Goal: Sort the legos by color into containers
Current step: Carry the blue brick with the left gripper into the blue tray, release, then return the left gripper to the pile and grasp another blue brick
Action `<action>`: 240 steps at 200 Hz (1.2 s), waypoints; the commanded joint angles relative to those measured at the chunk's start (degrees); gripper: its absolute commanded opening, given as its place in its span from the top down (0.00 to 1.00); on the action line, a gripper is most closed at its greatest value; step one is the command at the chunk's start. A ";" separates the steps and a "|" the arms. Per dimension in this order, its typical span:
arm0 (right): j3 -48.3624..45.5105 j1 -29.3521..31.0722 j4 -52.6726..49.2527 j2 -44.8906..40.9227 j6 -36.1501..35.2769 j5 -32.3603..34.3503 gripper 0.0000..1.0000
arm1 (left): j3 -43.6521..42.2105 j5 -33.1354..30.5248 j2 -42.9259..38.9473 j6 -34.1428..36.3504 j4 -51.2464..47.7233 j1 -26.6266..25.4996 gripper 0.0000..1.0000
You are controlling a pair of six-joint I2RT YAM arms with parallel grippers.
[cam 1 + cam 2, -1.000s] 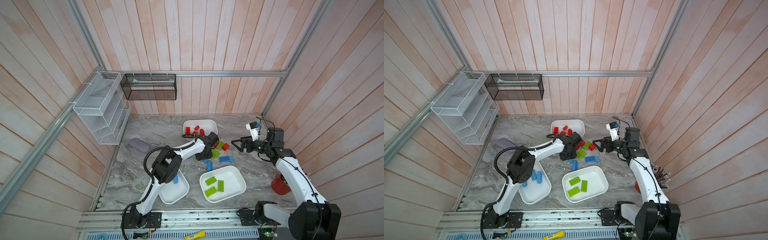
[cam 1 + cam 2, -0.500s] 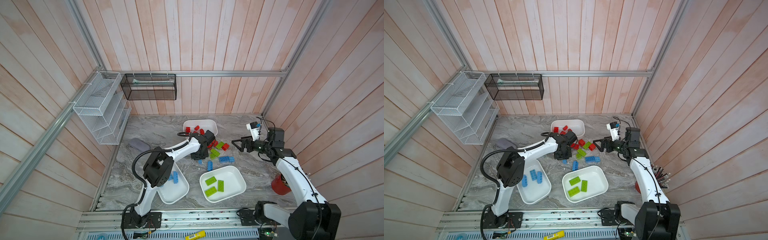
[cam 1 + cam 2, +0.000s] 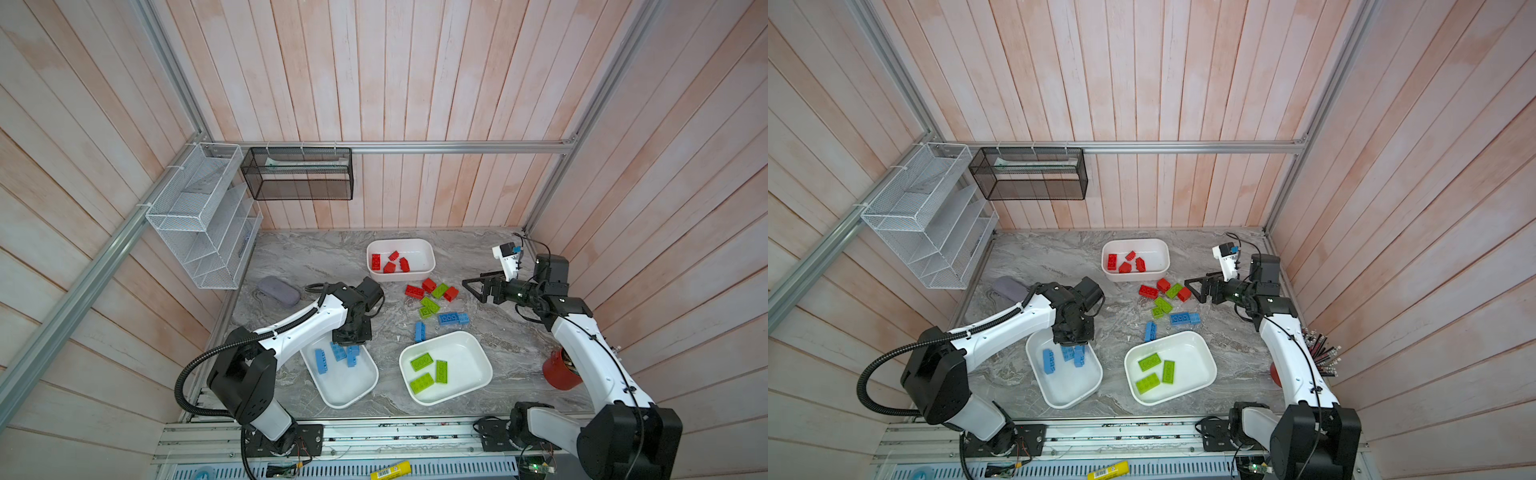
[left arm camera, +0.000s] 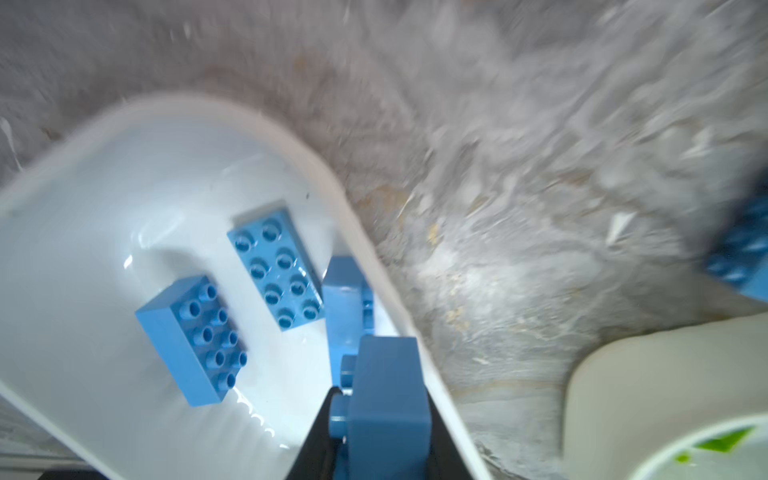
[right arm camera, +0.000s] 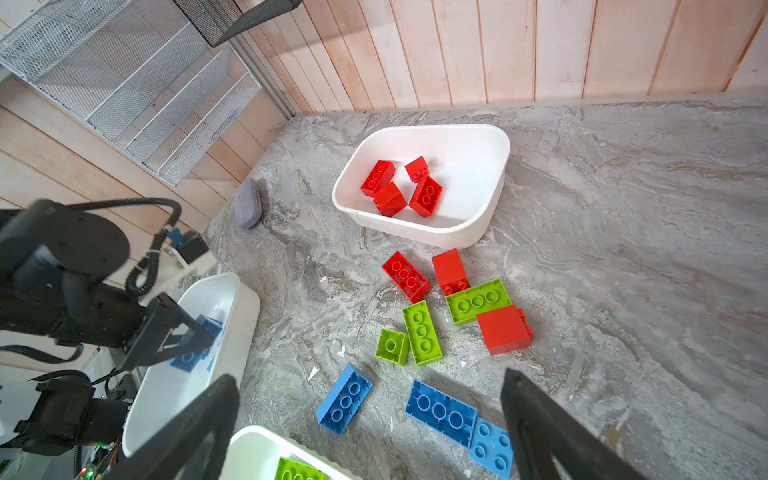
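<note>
The left gripper will next go back from the container's rim to above the container's open middle and let go of the blue lego, because that container already holds blue legos.
My left gripper (image 3: 351, 338) is shut on a blue lego (image 4: 386, 407) just above the near-left container (image 3: 357, 395), by its rim. Other blue legos (image 4: 276, 268) lie in that tub. The far container (image 3: 424, 249) holds red legos (image 3: 390, 264), and the near-right one (image 3: 469, 345) holds green legos (image 3: 422, 361). Loose legos lie between the tubs: red (image 3: 414, 291), green (image 3: 430, 304) and blue (image 3: 448, 318). My right gripper (image 3: 471, 286) hangs open and empty beside that pile, and its wrist view looks down on the blue legos (image 5: 440, 409).
A grey case (image 3: 278, 291) lies at the left of the marble top. A red pencil cup (image 3: 559, 372) stands by the right arm. A white wire rack (image 3: 199, 216) and a black mesh basket (image 3: 297, 178) hang on the walls.
My left gripper closed on a blue lego at the loose pile and carried it left and back to the tub with the blue ones. The right arm has stayed still.
</note>
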 commanded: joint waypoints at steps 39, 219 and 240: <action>-0.49 1.08 0.42 -0.21 0.48 -0.78 0.02 | -11.38 -0.13 -3.38 -3.18 2.59 0.41 0.81; 1.38 0.99 -1.05 0.17 -0.68 1.09 0.02 | 32.13 7.49 16.61 4.81 5.20 -6.97 0.21; 1.17 0.90 -1.23 -0.05 -0.82 1.59 0.02 | 32.69 10.74 20.49 5.21 10.43 -8.86 0.20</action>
